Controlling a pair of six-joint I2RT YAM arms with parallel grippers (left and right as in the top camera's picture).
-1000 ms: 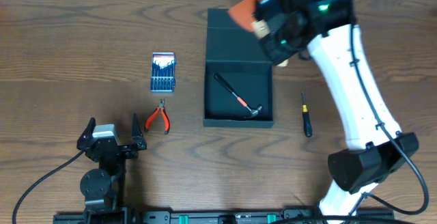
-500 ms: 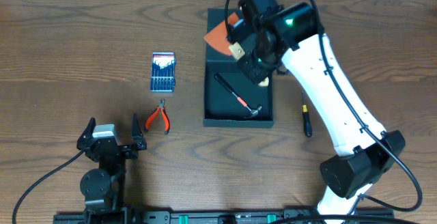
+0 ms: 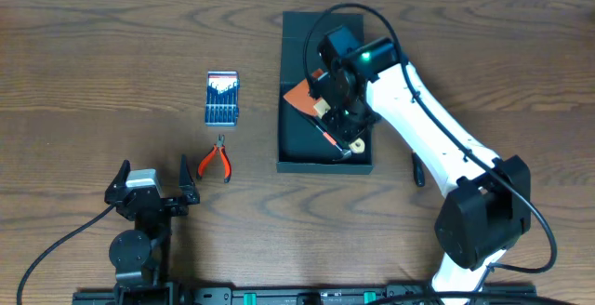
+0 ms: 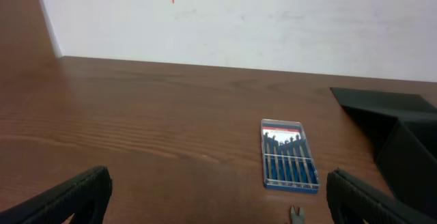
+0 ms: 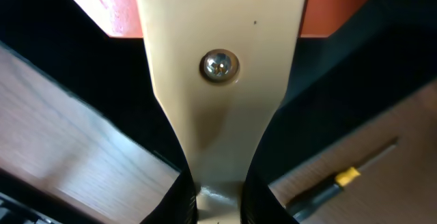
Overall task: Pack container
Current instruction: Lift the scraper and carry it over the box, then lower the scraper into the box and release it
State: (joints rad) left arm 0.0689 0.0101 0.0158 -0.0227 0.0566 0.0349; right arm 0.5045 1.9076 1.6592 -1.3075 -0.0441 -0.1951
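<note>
My right gripper lowers the scraper into the container point(image 3: 296, 139) next, then releases the scraper above the hammer point(image 3: 331, 139).
The container point(image 3: 296, 139), a dark box with its flap lid open at the back, lies at centre and holds a hammer point(image 3: 331, 139) with a red-and-black handle. My right gripper point(image 3: 340, 110) is shut on a scraper with a beige handle point(image 5: 218, 101) and an orange blade point(image 3: 298, 98), and holds it over the box's inside. In the right wrist view the fingers point(image 5: 218, 198) clamp the handle, with the dark box inside point(image 5: 382, 53) beneath. My left gripper point(image 3: 152, 186) is open and empty near the front edge, and its view point(image 4: 218, 207) shows the fingers wide apart.
A blue screwdriver-set case point(image 3: 222, 98) and red-handled pliers point(image 3: 216, 160) lie left of the box. The case also shows in the left wrist view point(image 4: 289, 162). A black screwdriver with a yellow band point(image 3: 417, 168) lies right of the box, partly under my right arm.
My right arm has swung from above the box's back right down and left, bringing the scraper over the box's inside. The left arm has not moved.
</note>
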